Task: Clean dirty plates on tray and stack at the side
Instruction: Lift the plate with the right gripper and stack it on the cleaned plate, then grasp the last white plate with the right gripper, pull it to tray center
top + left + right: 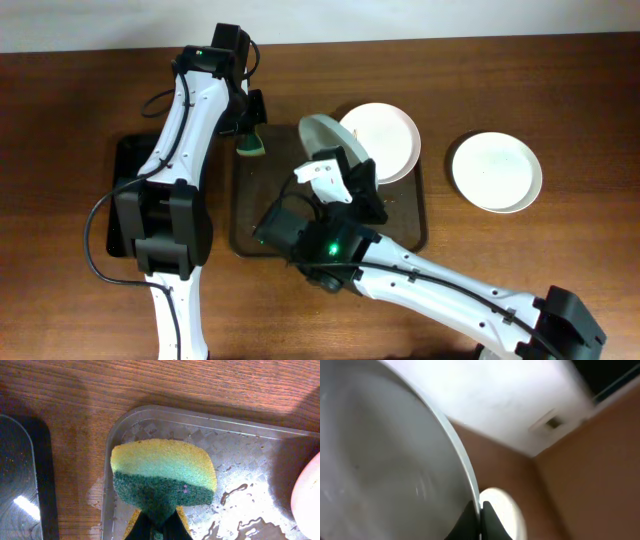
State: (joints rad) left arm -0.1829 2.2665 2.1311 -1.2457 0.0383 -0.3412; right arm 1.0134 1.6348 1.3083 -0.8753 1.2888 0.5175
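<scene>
The white plate (509, 510) beside the tray lies right of my right gripper in the overhead view, so I will swing over it, level the tilted plate, lower and release.
My right gripper (345, 170) is shut on the rim of a bluish-grey plate (328, 140) and holds it tilted on edge above the brown tray (410, 232). In the right wrist view the plate (380, 460) fills the left side and my fingers (480, 512) pinch its rim. A second white plate (385, 138) lies on the tray's far right. A third white plate (497, 172) rests on the table to the right of the tray. My left gripper (249, 135) is shut on a yellow-green sponge (162, 477) over the tray's far left corner (150, 420).
A narrower black tray (125, 170) lies left of the brown tray, under my left arm. The brown tray floor (250, 485) is wet with water streaks. The wooden table (560, 90) extends beyond the plates.
</scene>
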